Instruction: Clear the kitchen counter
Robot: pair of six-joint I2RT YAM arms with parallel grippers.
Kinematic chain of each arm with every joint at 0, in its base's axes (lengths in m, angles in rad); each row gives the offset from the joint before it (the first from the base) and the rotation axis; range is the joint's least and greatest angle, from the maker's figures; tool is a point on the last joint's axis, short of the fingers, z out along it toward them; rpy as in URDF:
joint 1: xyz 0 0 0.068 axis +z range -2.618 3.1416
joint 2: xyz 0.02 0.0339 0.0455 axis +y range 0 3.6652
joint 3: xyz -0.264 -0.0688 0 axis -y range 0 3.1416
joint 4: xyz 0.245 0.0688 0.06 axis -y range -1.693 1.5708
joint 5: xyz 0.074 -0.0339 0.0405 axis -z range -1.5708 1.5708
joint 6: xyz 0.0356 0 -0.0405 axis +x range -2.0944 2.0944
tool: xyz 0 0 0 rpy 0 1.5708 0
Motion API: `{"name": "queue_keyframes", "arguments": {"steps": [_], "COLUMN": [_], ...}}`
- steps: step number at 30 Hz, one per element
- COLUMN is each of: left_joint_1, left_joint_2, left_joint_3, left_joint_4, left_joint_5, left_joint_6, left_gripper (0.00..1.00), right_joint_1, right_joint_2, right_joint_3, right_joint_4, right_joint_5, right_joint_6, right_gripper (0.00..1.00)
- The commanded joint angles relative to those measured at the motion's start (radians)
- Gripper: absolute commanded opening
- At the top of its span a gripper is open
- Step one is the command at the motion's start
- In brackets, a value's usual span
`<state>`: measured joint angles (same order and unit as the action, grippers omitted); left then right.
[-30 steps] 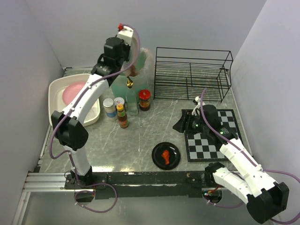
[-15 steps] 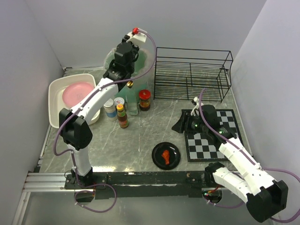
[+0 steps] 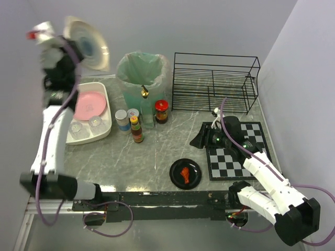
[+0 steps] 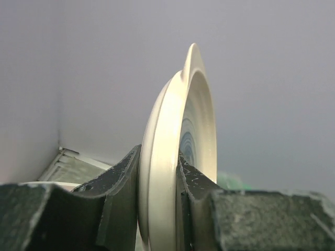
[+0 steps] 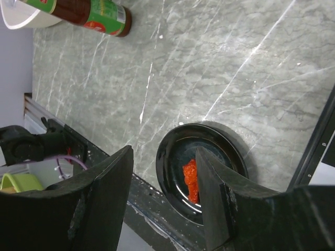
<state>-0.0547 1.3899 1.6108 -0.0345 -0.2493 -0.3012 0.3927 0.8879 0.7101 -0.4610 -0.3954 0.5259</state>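
The tub (image 3: pixel 104 130) holding the pink plate (image 3: pixel 90 105) sits below my left gripper, which will lower, tip its fingers downward and release the cream plate onto the pink plate.
The grey marble kitchen counter (image 3: pixel 146 157) carries bottles, a tub and a plate. My left gripper (image 3: pixel 72 49) is raised high at the back left, above the white tub (image 3: pixel 104 130), and is shut on the rim of a cream plate with a blue centre (image 3: pixel 88 43). In the left wrist view that plate (image 4: pixel 180 125) stands on edge, clamped between the fingers of the gripper (image 4: pixel 159 180). My right gripper (image 3: pixel 201 138) hovers open by the checkered mat (image 3: pixel 238 157). In the right wrist view it (image 5: pixel 163 157) frames a black plate (image 5: pixel 172 167) holding an orange food piece (image 5: pixel 190 180).
The tub holds a pink plate (image 3: pixel 89 104) and two glasses (image 3: pixel 78 127). A green-bagged bin (image 3: pixel 142 73) stands at the back, with several jars and sauce bottles (image 3: pixel 137 129) in front. A black wire rack (image 3: pixel 214 83) sits at the back right. The black plate (image 3: pixel 185 173) lies near the front rail.
My left arm swung from over the green bin up and to the far left, carrying the cream plate. The tub's contents are now uncovered. The right arm has not moved.
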Motion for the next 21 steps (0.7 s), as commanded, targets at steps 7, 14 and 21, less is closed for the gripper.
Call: {"name": "queue_keyframes", "arguments": {"steps": [7,14,21], "left_joint_1": [0.458,0.628,0.628], "left_joint_2": [-0.288,-0.23,-0.088], "left_joint_3": [-0.331,-0.552,-0.575], "left_joint_4": [0.088,0.249,0.358], "left_joint_5": [0.287,0.478,0.502], "left_joint_6": [-0.66,-0.851,-0.819], "left_gripper": [0.01,0.01,0.01], "right_joint_1": [-0.006,-0.008,-0.008], "right_joint_2": [0.029,0.014,0.019], "right_joint_3": [0.022,0.002,-0.021], "right_joint_4": [0.038,0.038,0.059], "right_joint_5": [-0.066,-0.077,-0.091], "right_joint_6": [-0.032,-0.041,-0.033], "right_gripper": [0.58,0.58,0.58]}}
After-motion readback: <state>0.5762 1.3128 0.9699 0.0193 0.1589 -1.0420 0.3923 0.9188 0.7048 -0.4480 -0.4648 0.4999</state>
